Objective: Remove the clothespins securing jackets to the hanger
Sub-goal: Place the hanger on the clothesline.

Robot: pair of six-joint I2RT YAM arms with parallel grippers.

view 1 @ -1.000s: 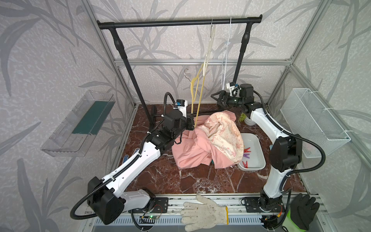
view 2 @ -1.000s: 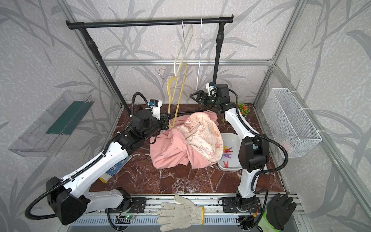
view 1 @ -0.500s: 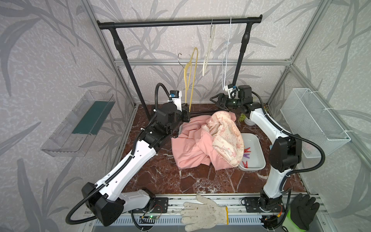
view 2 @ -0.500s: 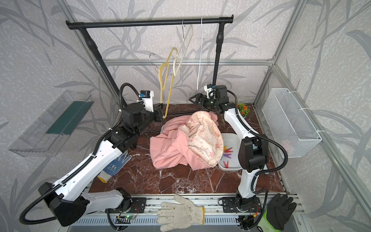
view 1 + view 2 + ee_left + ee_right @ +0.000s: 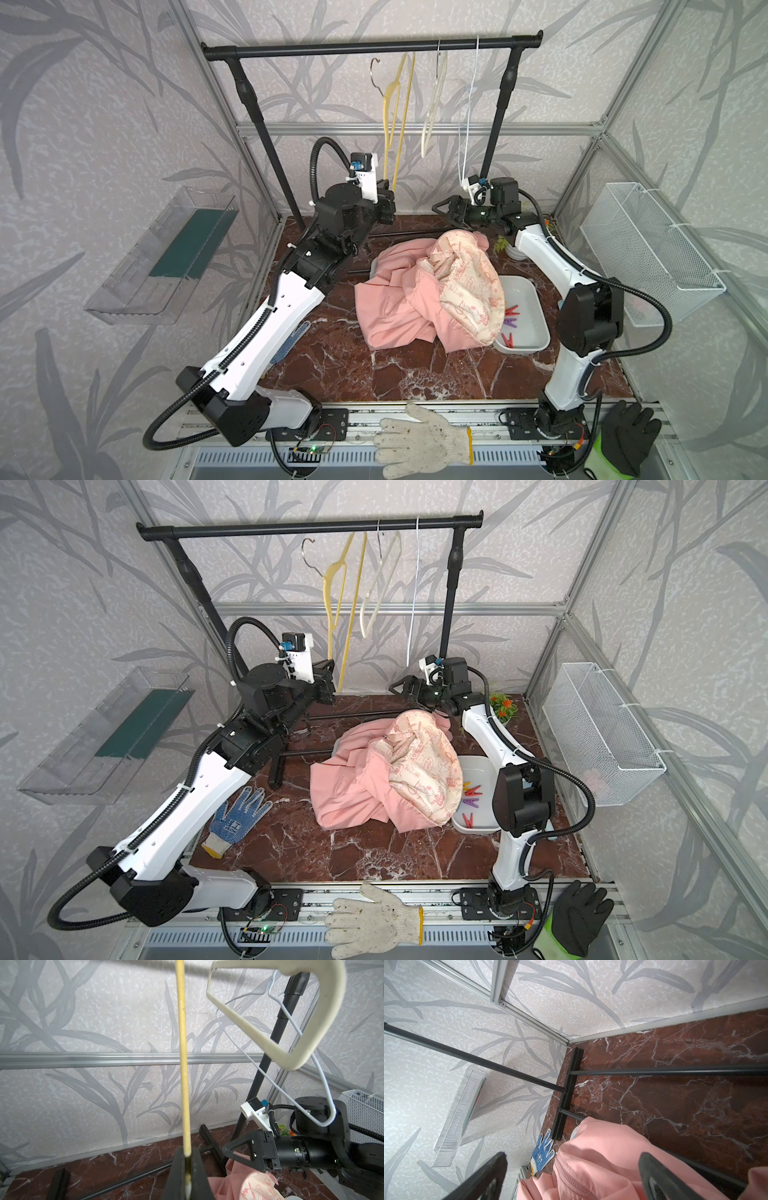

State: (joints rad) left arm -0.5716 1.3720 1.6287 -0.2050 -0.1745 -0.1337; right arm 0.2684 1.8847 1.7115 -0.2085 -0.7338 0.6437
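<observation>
My left gripper will next rise to bring the hanger's hook over the black bar, as the hook is still below it, then lower slightly and let go.
A pink hooded jacket with cream printed lining lies crumpled mid-table in both top views. Several clothespins lie in a white tray beside it. My left gripper is shut on the lower end of a bare yellow hanger, holding it upright; its hook hangs free just below the black rail. In the left wrist view the hanger's bar runs into my left gripper. My right gripper stands open over the jacket's back edge, nothing between its fingers.
A cream hanger and a white wire hanger hang on the rail. The rack's base bars cross the back of the table. A blue-dotted glove, white glove and black glove lie about. A wire basket is on the right wall, a clear shelf on the left.
My left arm has risen and swung back leftward, carrying the yellow hanger up clear of the jacket toward the rail. The right gripper has stayed open and nearly still.
</observation>
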